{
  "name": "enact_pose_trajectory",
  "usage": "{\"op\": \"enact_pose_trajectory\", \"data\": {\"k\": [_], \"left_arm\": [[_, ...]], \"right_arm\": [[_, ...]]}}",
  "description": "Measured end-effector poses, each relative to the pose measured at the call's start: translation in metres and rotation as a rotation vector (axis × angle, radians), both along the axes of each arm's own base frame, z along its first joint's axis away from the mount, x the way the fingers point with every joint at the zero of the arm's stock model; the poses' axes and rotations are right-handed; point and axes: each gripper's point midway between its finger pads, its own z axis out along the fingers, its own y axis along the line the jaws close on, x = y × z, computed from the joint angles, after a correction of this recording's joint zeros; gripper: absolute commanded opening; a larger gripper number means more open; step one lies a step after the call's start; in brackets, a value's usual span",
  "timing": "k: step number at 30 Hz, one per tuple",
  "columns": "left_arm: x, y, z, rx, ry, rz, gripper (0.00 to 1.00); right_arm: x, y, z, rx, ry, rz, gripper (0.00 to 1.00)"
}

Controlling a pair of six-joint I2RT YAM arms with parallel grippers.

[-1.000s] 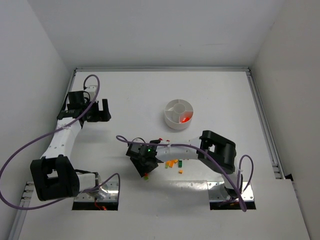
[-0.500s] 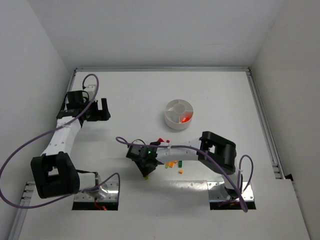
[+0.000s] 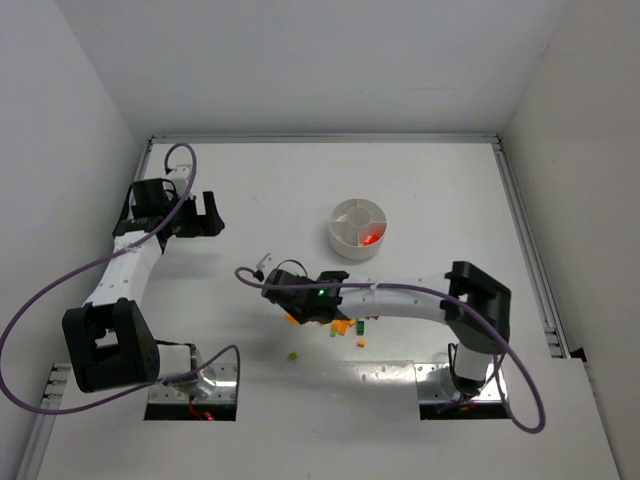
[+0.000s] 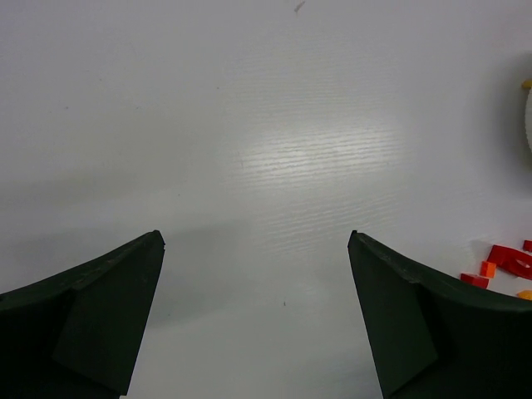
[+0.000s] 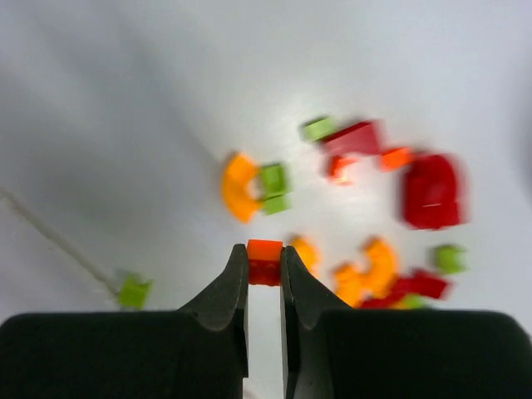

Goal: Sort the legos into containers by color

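The right gripper next carries the matching brick outward, to its right in the top view, over the red piece's wedge (image 3: 372, 239) to release it.
My right gripper (image 5: 264, 252) is shut on a small red brick (image 5: 265, 266), held above the table. Below it the legos (image 5: 366, 208) lie scattered and blurred: red, orange and green pieces. In the top view the right gripper (image 3: 297, 312) hangs over the left part of that pile (image 3: 347, 326), and one green brick (image 3: 293, 355) lies apart near the front. The round white dish (image 3: 345, 215) with its containers stands behind, one red piece (image 3: 371, 238) in a wedge. My left gripper (image 3: 198, 215) is open over bare table at the far left, its fingers (image 4: 91, 324) wide apart with nothing between them.
The table is walled in white on three sides, with a metal rail (image 3: 525, 240) along the right edge. A few red and orange bricks (image 4: 503, 262) and the dish's rim (image 4: 529, 125) show at the right edge of the left wrist view.
My right gripper has closed on the red brick and risen with it, shifting back and right from the lone green brick. The left arm has barely moved.
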Motion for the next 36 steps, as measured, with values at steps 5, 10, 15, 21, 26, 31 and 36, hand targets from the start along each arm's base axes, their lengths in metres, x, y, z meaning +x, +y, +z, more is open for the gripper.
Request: {"op": "enact_pose_trajectory", "data": {"k": [5,10,15,21,26,31,36], "left_arm": [[0.005,-0.007,-0.005,-0.019,0.007,-0.02,0.99],[0.012,-0.022,-0.011,-0.014,0.037,-0.058,0.99],[0.03,-0.026,0.011,0.011,-0.005,-0.072,0.99],[0.045,-0.025,0.03,0.032,-0.051,-0.066,0.99],[0.042,-0.029,0.026,0.04,-0.034,-0.07,0.99],[0.042,-0.032,0.025,0.041,-0.025,-0.074,0.99],[0.043,-0.036,0.023,0.042,-0.018,-0.079,0.99]], "right_arm": [[0.04,-0.023,0.054,0.005,-0.216,0.072,0.0],[0.077,-0.047,0.068,-0.017,-0.252,0.067,0.0],[0.114,-0.085,0.065,0.004,-0.129,-0.039,0.0],[0.167,-0.121,0.089,0.112,-0.07,-0.175,0.0],[0.19,-0.143,0.101,0.191,-0.033,-0.228,0.0],[0.186,-0.156,0.096,0.229,0.054,-0.228,0.0],[0.181,-0.165,0.091,0.248,0.107,-0.213,0.0]]}}
